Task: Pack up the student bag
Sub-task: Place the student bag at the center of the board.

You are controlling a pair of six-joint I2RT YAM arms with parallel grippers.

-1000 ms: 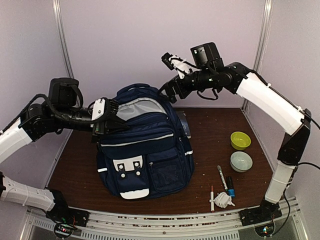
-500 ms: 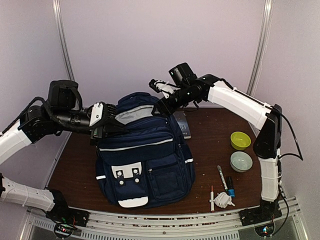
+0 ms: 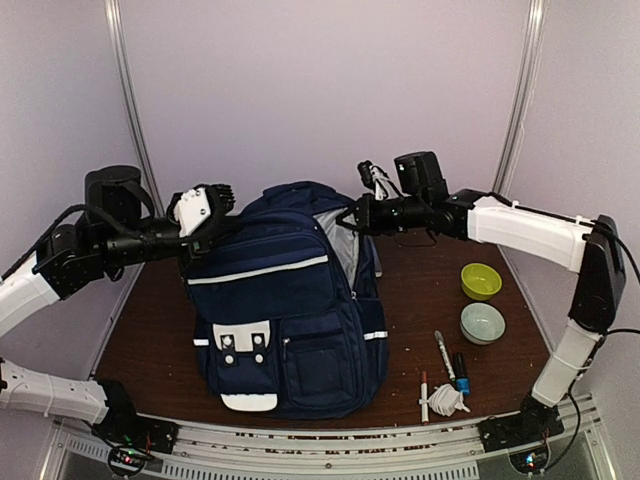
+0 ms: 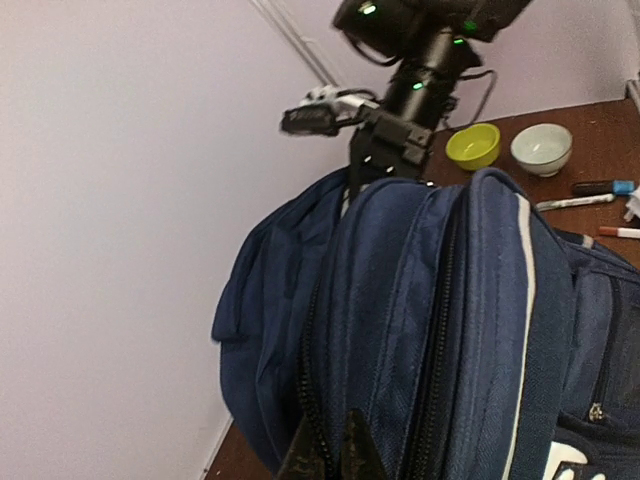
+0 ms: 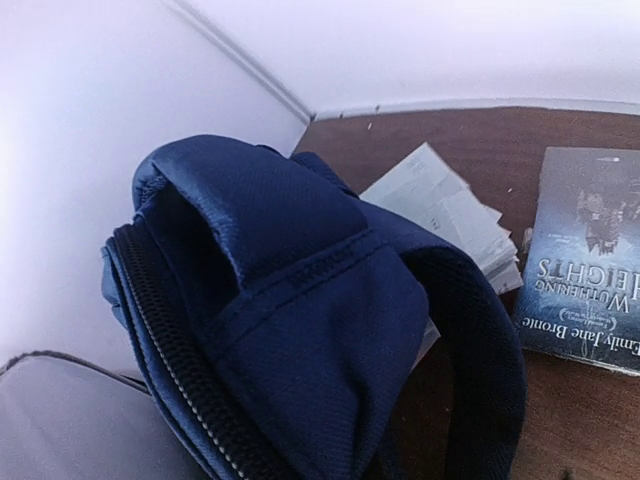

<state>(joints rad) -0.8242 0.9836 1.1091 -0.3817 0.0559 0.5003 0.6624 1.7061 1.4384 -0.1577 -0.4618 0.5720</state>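
Note:
My left gripper has the bag's fabric between its fingers, so it needs to gently move the bag's pinched upper edge (image 3: pixel 243 228) (image 4: pixel 332 418) outward. Then it needs to open to let go of the fold.
The student bag (image 3: pixel 285 310), navy with a thin white stripe, stands upright in the middle of the table. My left gripper (image 3: pixel 214 234) is shut on the fabric beside a zipper at the bag's upper left edge; its dark fingertips (image 4: pixel 300 455) pinch that fold in the left wrist view. My right gripper (image 3: pixel 350 221) is at the bag's upper right back edge and is shut on the fabric there. In the right wrist view the bag's top fabric and zipper (image 5: pixel 300 330) fill the jaw area and hide the fingers.
A book (image 5: pixel 590 260) and loose papers (image 5: pixel 450 210) lie on the table behind the bag. To its right are a green bowl (image 3: pixel 481 280), a pale bowl (image 3: pixel 482 322), markers (image 3: pixel 445 355) and a white crumpled item (image 3: pixel 447 400).
My right gripper was already at the bag's upper edge and moved toward the front with it. The bag has now turned and shifted a little toward the front, and my left gripper has risen.

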